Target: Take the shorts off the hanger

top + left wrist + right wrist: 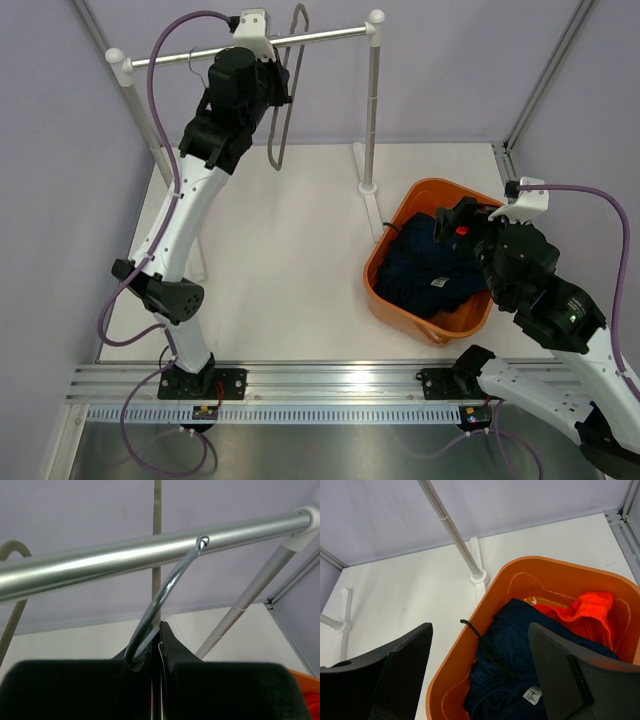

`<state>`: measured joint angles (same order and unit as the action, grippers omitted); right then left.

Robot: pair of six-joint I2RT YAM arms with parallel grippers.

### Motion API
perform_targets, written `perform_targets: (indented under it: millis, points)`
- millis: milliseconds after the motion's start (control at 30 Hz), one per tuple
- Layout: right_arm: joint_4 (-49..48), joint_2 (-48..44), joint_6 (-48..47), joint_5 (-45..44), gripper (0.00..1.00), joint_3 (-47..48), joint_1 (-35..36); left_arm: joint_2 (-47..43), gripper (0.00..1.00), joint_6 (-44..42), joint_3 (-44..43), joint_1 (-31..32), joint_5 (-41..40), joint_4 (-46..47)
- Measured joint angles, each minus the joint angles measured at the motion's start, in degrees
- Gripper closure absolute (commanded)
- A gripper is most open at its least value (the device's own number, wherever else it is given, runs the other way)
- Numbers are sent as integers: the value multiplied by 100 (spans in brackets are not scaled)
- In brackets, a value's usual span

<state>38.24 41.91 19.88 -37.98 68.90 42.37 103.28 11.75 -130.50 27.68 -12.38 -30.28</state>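
Note:
I need to move my left gripper outward and slightly down to carry the chrome hook of the hanger over the metal bar, so the hook can hang there once I release it.
The navy shorts (430, 265) lie crumpled in an orange basket (421, 189), off the hanger; they also show in the right wrist view (520, 655) with a white label and a black drawstring over the rim. My left gripper (280, 85) is raised to the metal rail (330, 37). In the left wrist view it (161, 630) is shut on the chrome hook of the hanger (165, 587), which is in front of the rail (100, 560), not yet over it. The bare hanger (283, 110) hangs beside it. My right gripper (480, 630) is open and empty just above the basket (465, 630).
An orange-red cloth (587, 612) lies in the basket behind the shorts. The rack's right post (370, 110) stands just left of the basket. A second, beige hanger hook (12, 575) is on the rail. Purple walls close the back and sides.

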Motion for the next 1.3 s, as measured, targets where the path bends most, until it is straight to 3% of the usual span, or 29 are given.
perform_targets:
  millis: [800, 1300]
  points:
    - [-295, 114, -195, 280, 13, -68, 0, 555, 100, -94, -15, -400, -422, 872]
    - [-332, 188, -195, 339, 13, -122, 0, 833, 100, -90, -151, -595, -433, 940]
